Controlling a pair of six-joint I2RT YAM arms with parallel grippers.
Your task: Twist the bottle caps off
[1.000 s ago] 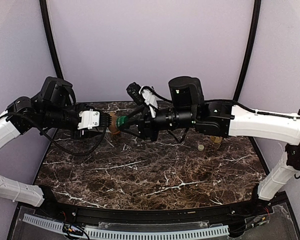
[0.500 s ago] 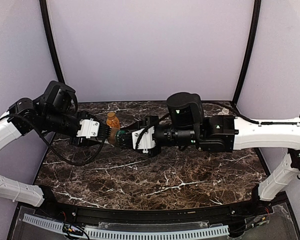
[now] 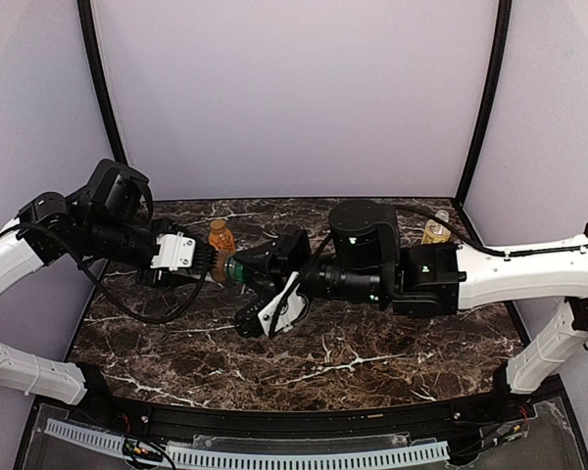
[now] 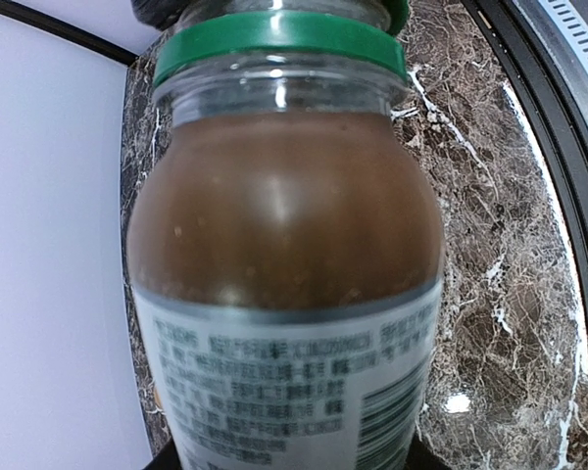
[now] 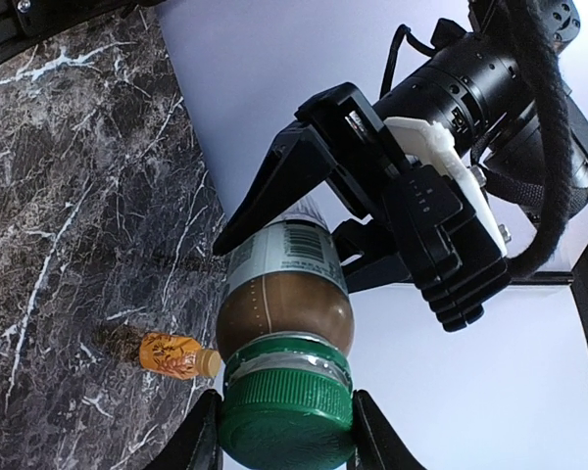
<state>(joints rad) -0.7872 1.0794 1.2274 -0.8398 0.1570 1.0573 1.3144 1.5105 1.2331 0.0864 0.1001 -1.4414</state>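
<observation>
Next, my right gripper swings away from the held bottle and down to the tabletop near the yellow-green bottle to release the cap, as the neck shows behind it.
A small clear bottle (image 5: 284,304) of brown liquid with a white label is held level above the table. My left gripper (image 3: 211,262) is shut on its lower body. My right gripper (image 5: 286,436) is shut on its dark green cap (image 5: 286,416), one finger on each side. A strip of the neck shows between the cap and the green ring (image 4: 279,34) below it. In the top view the cap (image 3: 237,271) sits between the two wrists. A squat orange bottle (image 3: 220,235) with a gold-orange cap stands behind them. A yellow-green bottle (image 3: 434,228) with its pale cap off stands at the back right.
The dark marble table (image 3: 323,343) spreads under both arms, ringed by a black frame and pale walls. My right forearm (image 3: 510,264) lies across the right half of the table, just in front of the yellow-green bottle. The orange bottle (image 5: 171,354) stands close behind the held one.
My right wrist has rolled round on the green cap, its white mount swinging over the top to the near side. Both grippers have shifted slightly nearer, uncovering the orange bottle behind them.
</observation>
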